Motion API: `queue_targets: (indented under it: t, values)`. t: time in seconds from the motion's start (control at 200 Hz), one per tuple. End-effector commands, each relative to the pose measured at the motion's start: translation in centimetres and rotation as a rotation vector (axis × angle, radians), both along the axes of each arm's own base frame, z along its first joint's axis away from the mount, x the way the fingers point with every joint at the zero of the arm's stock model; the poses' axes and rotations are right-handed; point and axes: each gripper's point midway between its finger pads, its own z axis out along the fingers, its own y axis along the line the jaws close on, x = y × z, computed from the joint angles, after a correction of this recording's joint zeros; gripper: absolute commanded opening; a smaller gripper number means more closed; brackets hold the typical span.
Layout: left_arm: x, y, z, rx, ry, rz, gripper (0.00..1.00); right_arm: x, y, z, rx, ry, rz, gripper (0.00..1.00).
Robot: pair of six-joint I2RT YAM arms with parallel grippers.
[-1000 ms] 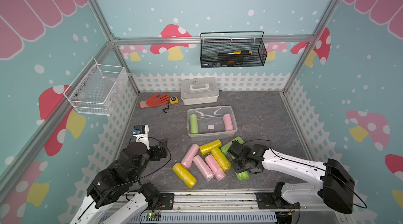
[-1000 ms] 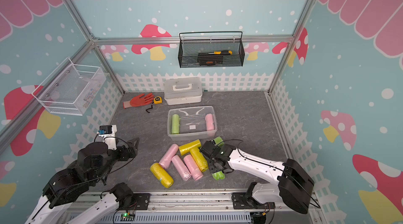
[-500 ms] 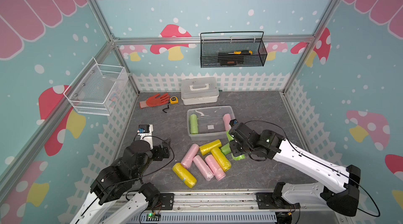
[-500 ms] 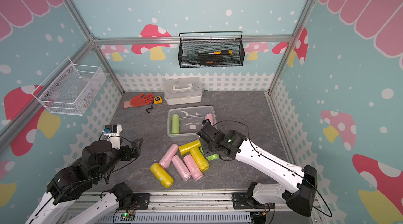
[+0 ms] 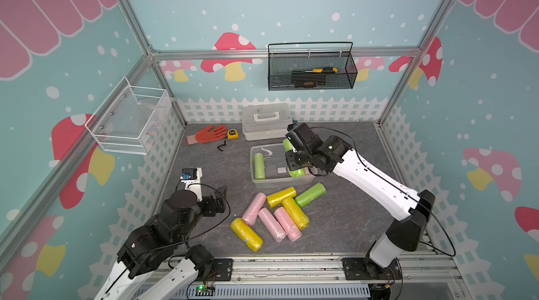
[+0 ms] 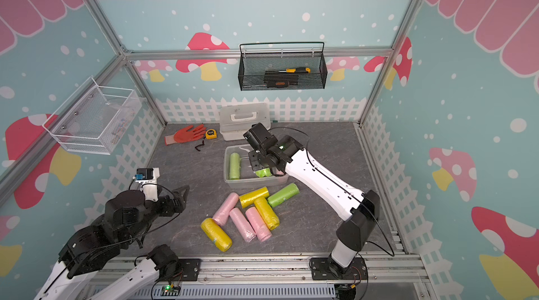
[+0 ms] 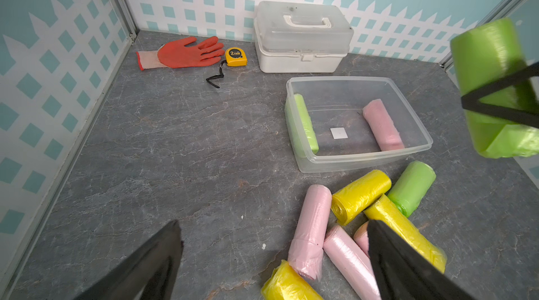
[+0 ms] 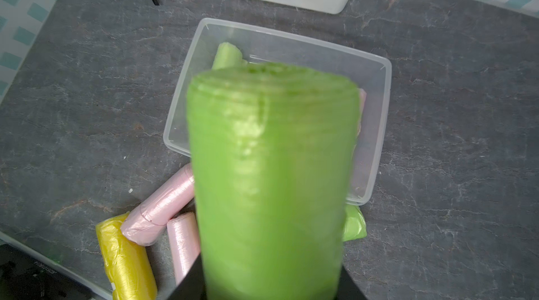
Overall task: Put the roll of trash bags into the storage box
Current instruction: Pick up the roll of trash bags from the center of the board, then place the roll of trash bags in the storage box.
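Note:
My right gripper lowers the green roll onto the storage box's bottom beside the pink roll next and releases the green roll there, since that spot is bare.
My right gripper is shut on a green roll of trash bags and holds it in the air over the right half of the storage box, a clear tub on the grey table. In the right wrist view the held roll fills the space between the fingers, with the box below. A green roll and a pink roll lie inside the box. My left gripper hovers open and holding nothing at the front left, near the loose rolls.
Several pink, yellow and green rolls lie in a pile in front of the box. A white handled case stands behind it, next to an orange glove and a tape measure. Wire baskets hang on the walls.
My right arm lifted the green roll from the table beside the pile and carried it back over the box. The left arm shifted slightly.

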Motion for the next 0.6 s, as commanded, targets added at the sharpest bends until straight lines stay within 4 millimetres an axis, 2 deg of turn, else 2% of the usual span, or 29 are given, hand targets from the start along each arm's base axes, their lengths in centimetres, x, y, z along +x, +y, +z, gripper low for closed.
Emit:
queue_targets:
  t: [0.0,0.12,0.155,0.175,0.225,0.465,0.595]
  values:
    - [0.4,-0.6,0.1,0.032,0.013,-0.025,0.99,2.5,0.6,-0.9,-0.019,-0.002,-0.008,0.15]
    - [0.9,-0.3,-0.3,0.060,0.036,0.004,0.99,4.6,-0.1,-4.7,-0.053,0.081,-0.035,0.11]
    - [0.9,-0.3,-0.3,0.060,0.043,0.007,0.99,4.9,-0.3,-5.1,-0.041,0.099,-0.040,0.10]
    - [0.9,-0.3,-0.2,0.059,0.045,0.006,0.99,5.5,-0.4,-6.6,-0.059,0.126,-0.045,0.09]
    - [0.8,-0.3,-0.2,0.054,0.043,0.004,0.99,6.2,-0.8,-7.7,-0.076,0.139,-0.054,0.09]
    - [0.7,-0.2,0.1,0.046,0.037,0.007,0.99,8.3,-0.6,-10.2,-0.114,0.155,-0.033,0.09]
    - [1.0,-0.4,-0.5,0.060,0.065,0.011,0.99,8.7,-0.5,-11.8,-0.146,0.171,-0.031,0.09]
